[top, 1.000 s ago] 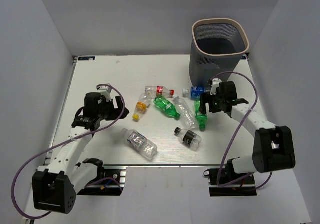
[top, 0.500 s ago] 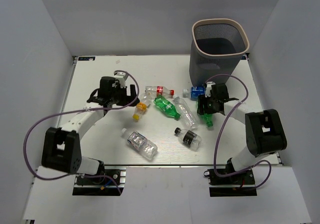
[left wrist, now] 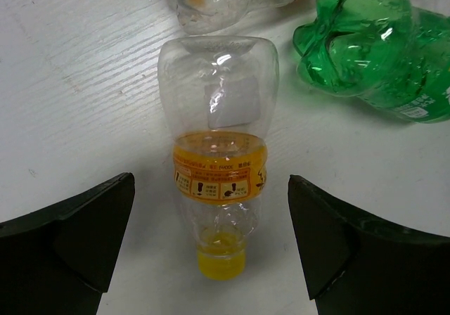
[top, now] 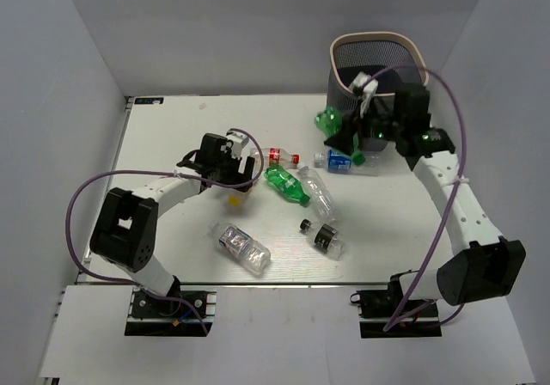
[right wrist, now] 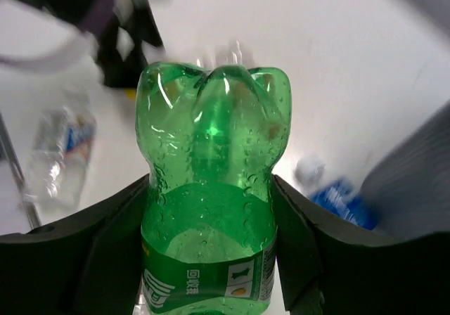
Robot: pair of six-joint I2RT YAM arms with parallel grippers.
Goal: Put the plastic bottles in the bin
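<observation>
The right gripper raises the green bottle outward over the bin's opening (top: 376,62) next and releases it, since the green bottle hangs outside the bin's rim.
My right gripper (top: 351,134) is shut on a green bottle (top: 331,120), held in the air just left of the bin (top: 378,34). In the right wrist view the green bottle (right wrist: 214,188) fills the gap between both fingers (right wrist: 316,252). My left gripper (top: 236,181) hangs open over a clear bottle with a yellow cap (top: 234,201). In the left wrist view that yellow-capped bottle (left wrist: 219,167) lies cap towards me between the wide-apart fingers (left wrist: 91,223), untouched. Another green bottle (top: 286,185) and a red-labelled bottle (top: 275,155) lie beside it.
More bottles lie on the white table: a clear one (top: 320,194), a blue-labelled one (top: 339,160) at the bin's foot, a black-capped one (top: 325,236) and a crushed clear one (top: 242,247) near the front. White walls enclose the table.
The right arm has lifted the green bottle off the table to beside the bin. The left arm has reached right over the yellow-capped bottle, and its jaws have widened.
</observation>
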